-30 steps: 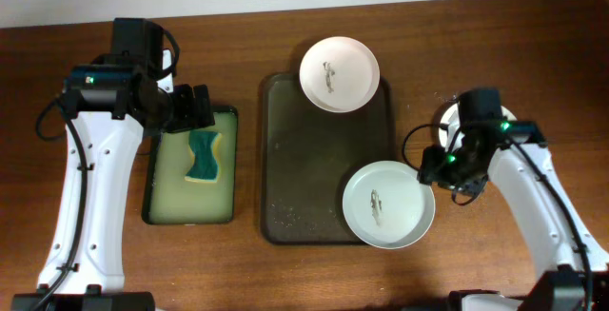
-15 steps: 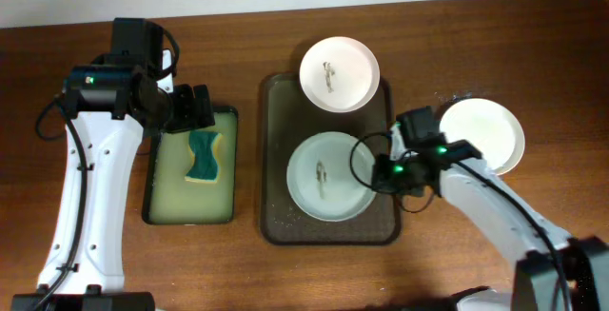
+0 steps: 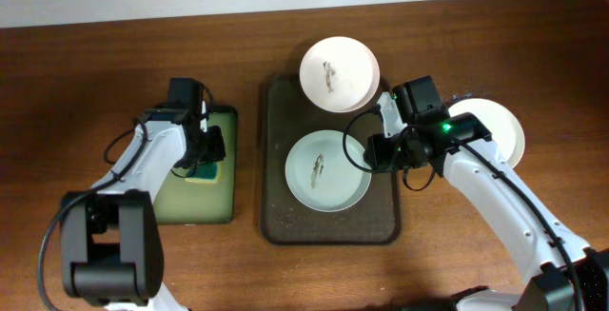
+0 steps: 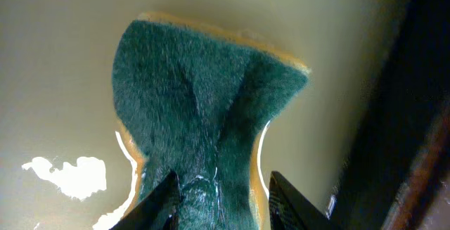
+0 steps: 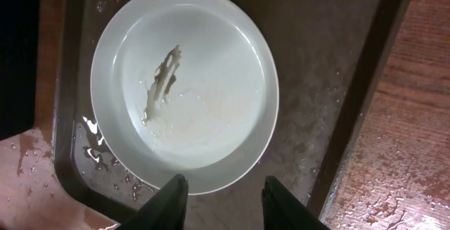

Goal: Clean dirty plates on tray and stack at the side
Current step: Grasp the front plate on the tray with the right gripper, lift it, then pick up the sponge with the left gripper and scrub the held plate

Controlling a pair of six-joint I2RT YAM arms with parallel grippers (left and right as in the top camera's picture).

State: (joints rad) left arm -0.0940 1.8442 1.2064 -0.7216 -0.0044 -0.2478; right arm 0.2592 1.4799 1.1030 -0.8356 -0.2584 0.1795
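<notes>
The robot next needs to lower its open right gripper until the fingers are on both sides of the middle plate's rim facing the third plate (image 3: 368, 173) (image 5: 273, 128), because that rim lies below the right gripper.
The brown tray (image 3: 285, 206) holds one white plate (image 3: 328, 170) at its middle, with a dark smear at its centre. A second smeared plate (image 3: 340, 73) overlaps the tray's far edge. A third plate (image 3: 495, 132) with no smear rests on the table to the right, partly under my right arm. My right gripper (image 3: 371, 151) hangs open at the middle plate's right rim. In the right wrist view the plate (image 5: 190, 82) lies just beyond the right gripper (image 5: 226, 205), over the wet tray floor (image 5: 316, 82). My left gripper (image 4: 223, 188) is open over the waist of the green sponge (image 4: 204, 96).
The sponge lies in a smaller dark green tray (image 3: 190, 202) with a yellowish wet inside, left of the brown tray. Water drops sit on the brown tray floor and on the wooden table (image 5: 415, 117) beside it.
The right gripper slid the near-right plate to the tray's middle, then let go of it. The left arm dropped towards the sponge, and its jaws are still open over it.
</notes>
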